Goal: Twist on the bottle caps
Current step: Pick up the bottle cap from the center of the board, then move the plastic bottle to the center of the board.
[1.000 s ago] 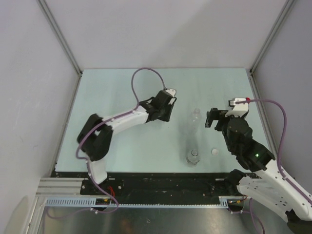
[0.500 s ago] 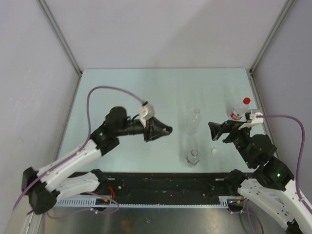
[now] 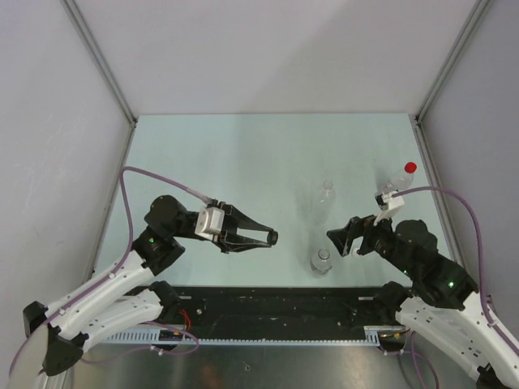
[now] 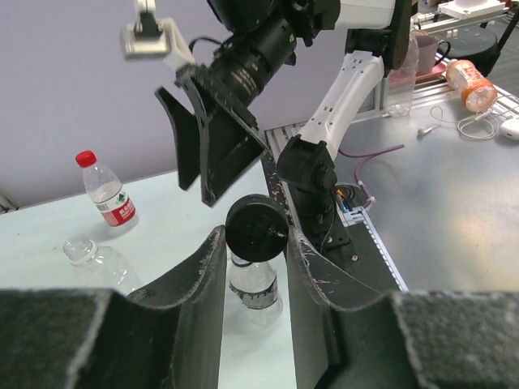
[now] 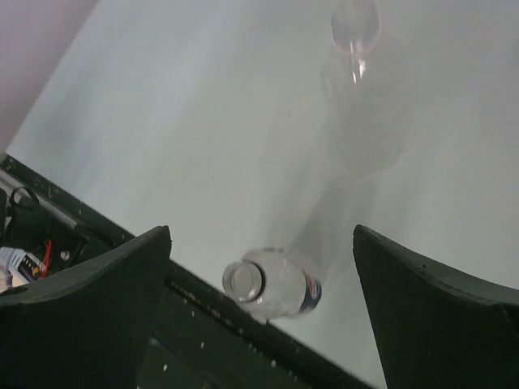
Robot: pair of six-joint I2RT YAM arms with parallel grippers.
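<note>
The near bottle is uncapped, so next I should shift my right gripper down and to the left in the top view, around the near bottle's body (image 3: 321,262) (image 5: 280,284).
My left gripper (image 3: 270,237) is shut on the black cap (image 3: 274,237), held on edge just left of the near bottle (image 3: 322,261). In the left wrist view the black cap (image 4: 256,228) sits between my fingertips, above that uncapped bottle (image 4: 253,285). My right gripper (image 3: 340,238) stands open just right of the same bottle, whose open neck (image 5: 244,279) shows between its wide jaws. A second uncapped bottle (image 3: 326,198) stands farther back. The labelled bottle (image 3: 399,180) at the back right wears the red cap (image 3: 410,167).
The black base rail (image 3: 268,304) runs along the table's near edge, right beside the near bottle. Grey walls and metal corner posts (image 3: 105,69) close in the table on three sides. Cables loop off both wrists.
My left arm has swung nearer, carrying the black cap up and toward the near bottle. The right gripper has moved nearer and left to that bottle's other side, uncovering the red-capped bottle.
</note>
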